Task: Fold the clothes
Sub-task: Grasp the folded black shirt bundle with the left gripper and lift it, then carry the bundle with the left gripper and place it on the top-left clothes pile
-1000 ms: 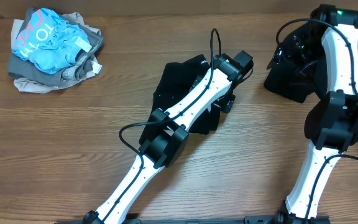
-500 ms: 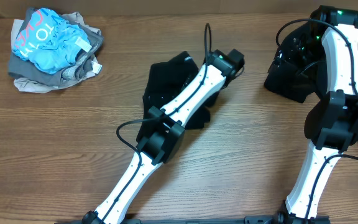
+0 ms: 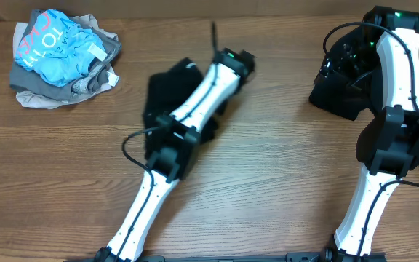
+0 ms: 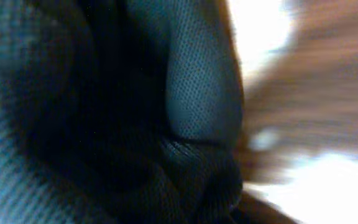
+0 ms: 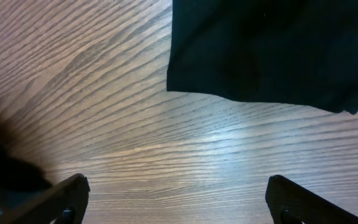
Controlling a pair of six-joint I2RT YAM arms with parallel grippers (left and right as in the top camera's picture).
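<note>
My left gripper will carry the black shirt across and release it on top of the clothes bundle (image 3: 62, 58), which lies to the gripper's left in the overhead view.
A crumpled black shirt (image 3: 163, 91) hangs from my left gripper, off the table, under my left arm. My left gripper (image 3: 224, 91) is shut on its right part; the fingertips are buried in cloth. Black mesh fabric (image 4: 104, 112) fills the blurred left wrist view, so no fingers show there. A second black shirt (image 3: 337, 98) lies at the far right, and its lower edge (image 5: 272, 50) crosses the top of the right wrist view. My right gripper (image 5: 185, 208) hangs open over bare wood just in front of that edge, holding nothing; from overhead the right gripper (image 3: 338, 62) sits above that garment.
A bundle of light-blue printed, grey and beige clothes (image 3: 62, 57) sits at the back left corner. The wooden table (image 3: 282, 167) shows bare wood between the two arms and along the front. The right arm (image 3: 391, 131) stands tall at the right edge.
My left gripper has closed on the middle black shirt and swung left, dragging the shirt with it. The right arm has stayed put.
</note>
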